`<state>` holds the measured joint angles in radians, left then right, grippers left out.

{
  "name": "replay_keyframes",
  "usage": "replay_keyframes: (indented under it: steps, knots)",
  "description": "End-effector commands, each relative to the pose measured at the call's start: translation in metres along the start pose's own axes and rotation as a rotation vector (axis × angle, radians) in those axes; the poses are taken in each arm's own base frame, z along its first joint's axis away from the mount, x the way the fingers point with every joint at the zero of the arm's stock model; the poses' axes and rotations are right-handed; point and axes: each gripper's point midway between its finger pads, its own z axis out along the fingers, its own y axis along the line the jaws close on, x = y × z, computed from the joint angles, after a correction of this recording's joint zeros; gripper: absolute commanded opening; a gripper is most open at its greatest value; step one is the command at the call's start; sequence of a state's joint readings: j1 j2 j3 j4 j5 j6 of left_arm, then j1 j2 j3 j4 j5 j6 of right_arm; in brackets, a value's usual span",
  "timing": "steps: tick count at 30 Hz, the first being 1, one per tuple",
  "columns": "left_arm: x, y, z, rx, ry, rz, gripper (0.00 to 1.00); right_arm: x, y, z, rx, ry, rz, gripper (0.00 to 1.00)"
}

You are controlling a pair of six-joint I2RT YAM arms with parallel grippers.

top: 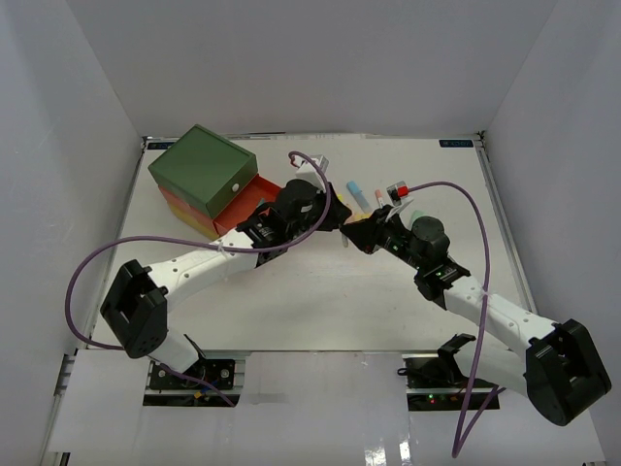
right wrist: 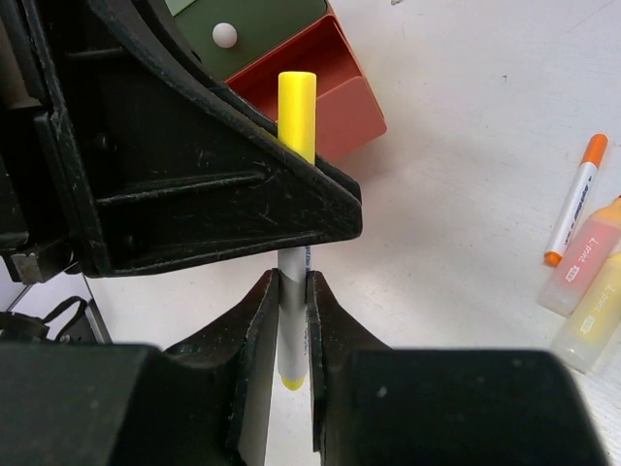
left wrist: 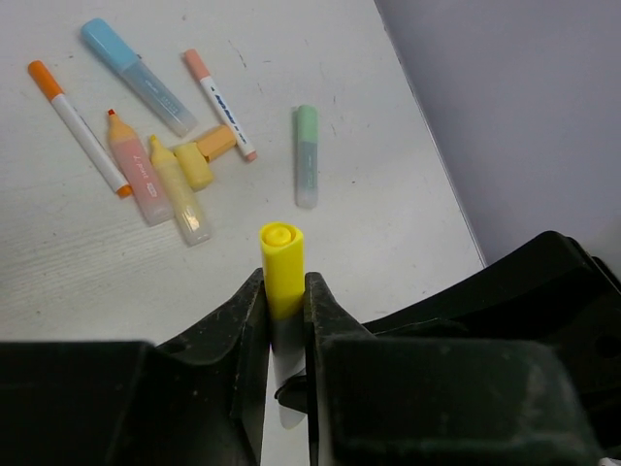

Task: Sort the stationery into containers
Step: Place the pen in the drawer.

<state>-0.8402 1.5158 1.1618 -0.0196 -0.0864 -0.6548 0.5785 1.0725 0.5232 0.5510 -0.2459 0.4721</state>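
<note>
My left gripper has to bring the yellow-capped pen over the open orange-red drawer [top: 249, 202]. It should swing away from my right gripper and turn toward the chest to get there.
A pen with a yellow cap [left wrist: 281, 264] and a white barrel [right wrist: 293, 320] is held by both grippers above the table. My left gripper [left wrist: 284, 301] is shut on its cap end. My right gripper [right wrist: 290, 316] is shut on the white barrel, and the two meet mid-table [top: 347, 228]. Loose stationery lies beyond: a blue marker [left wrist: 136, 76], an orange pen [left wrist: 78, 126], pink [left wrist: 136, 177] and yellow [left wrist: 180, 194] highlighters, a pink-capped pen [left wrist: 221, 105] and a mint marker [left wrist: 307, 155]. The chest [top: 204, 167] stands at the back left with its orange-red drawer [right wrist: 335, 83] pulled open.
The green top drawer with a white knob [right wrist: 225, 35] is closed. The left gripper's black body [right wrist: 194, 165] fills the left of the right wrist view. White walls enclose the table on three sides. Purple cables loop over both arms.
</note>
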Motion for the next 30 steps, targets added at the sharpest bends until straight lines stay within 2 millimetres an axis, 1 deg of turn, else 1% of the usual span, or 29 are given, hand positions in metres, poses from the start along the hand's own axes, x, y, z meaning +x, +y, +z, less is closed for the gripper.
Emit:
replay_keyframes:
  steps: [1,2,3,5,6,8,9,10,11,12,13,14,15,16,17,19,20,21,22,24,26,27,29,30]
  knots:
    - [-0.023,-0.016,-0.007,0.04,-0.054,0.014,0.19,-0.012,0.011,0.0,-0.046,-0.048,-0.015,0.18]
    - [-0.023,-0.016,-0.007,0.038,-0.055,0.019,0.17,-0.011,0.011,0.0,-0.046,-0.047,-0.016,0.2]
    - [-0.024,-0.015,-0.008,0.034,-0.06,0.034,0.14,-0.011,0.011,0.0,-0.046,-0.047,-0.017,0.26]
    - [-0.026,-0.015,-0.01,0.034,-0.067,0.052,0.13,-0.011,0.01,0.001,-0.044,-0.043,-0.025,0.32]
    - [-0.027,-0.012,-0.011,0.02,-0.073,0.062,0.12,-0.012,0.01,0.0,-0.043,-0.045,-0.033,0.39]
    - [-0.033,-0.007,-0.016,-0.006,-0.085,0.115,0.12,-0.01,0.005,0.0,-0.019,-0.036,-0.039,0.44]
    - [-0.034,0.001,-0.018,-0.051,-0.086,0.14,0.11,-0.01,0.004,-0.001,-0.009,-0.036,-0.052,0.55]
    - [-0.037,0.007,-0.02,-0.076,-0.085,0.208,0.12,-0.01,0.002,-0.002,0.002,-0.036,-0.062,0.61]
    - [-0.047,0.008,-0.023,-0.099,-0.099,0.247,0.12,-0.008,-0.003,-0.003,0.029,-0.025,-0.067,0.73]
    - [-0.053,0.012,-0.025,-0.134,-0.105,0.287,0.12,-0.008,-0.007,-0.005,0.047,-0.024,-0.094,0.79]
    - [-0.056,0.029,-0.03,-0.213,-0.088,0.382,0.12,-0.008,-0.01,-0.006,0.062,-0.021,-0.107,0.85]
    - [-0.068,0.031,-0.034,-0.243,-0.1,0.427,0.12,-0.004,-0.017,-0.008,0.097,0.0,-0.113,0.89]
    - [-0.073,0.04,-0.037,-0.291,-0.096,0.474,0.12,-0.006,-0.019,-0.009,0.111,0.0,-0.128,0.92]
    - [-0.077,0.056,-0.044,-0.369,-0.084,0.527,0.12,-0.007,-0.022,-0.009,0.126,0.007,-0.157,0.93]
    - [-0.084,0.064,-0.048,-0.402,-0.067,0.626,0.12,-0.005,-0.025,-0.01,0.136,0.016,-0.167,0.93]
    - [-0.093,0.085,-0.056,-0.467,-0.027,0.721,0.12,-0.003,-0.031,-0.011,0.159,0.035,-0.182,0.93]
    - [-0.098,0.103,-0.06,-0.507,0.016,0.784,0.13,0.0,-0.033,-0.012,0.165,0.043,-0.182,0.94]
    - [-0.101,0.114,-0.062,-0.536,0.034,0.806,0.13,0.001,-0.035,-0.013,0.171,0.046,-0.184,0.94]
    - [-0.108,0.131,-0.067,-0.58,0.057,0.833,0.14,0.001,-0.037,-0.013,0.175,0.05,-0.188,0.96]
    - [-0.109,0.15,-0.072,-0.618,0.078,0.842,0.16,0.005,-0.041,-0.014,0.187,0.068,-0.188,0.98]
    - [-0.116,0.166,-0.077,-0.637,0.066,0.839,0.18,0.007,-0.043,-0.014,0.189,0.085,-0.192,0.98]
    - [-0.119,0.17,-0.077,-0.634,0.054,0.832,0.19,0.007,-0.044,-0.014,0.19,0.089,-0.193,0.99]
    - [-0.121,0.183,-0.076,-0.638,0.06,0.813,0.2,0.01,-0.05,-0.016,0.209,0.111,-0.19,0.92]
    - [-0.121,0.185,-0.073,-0.634,0.062,0.81,0.21,0.008,-0.053,-0.017,0.217,0.111,-0.19,0.9]
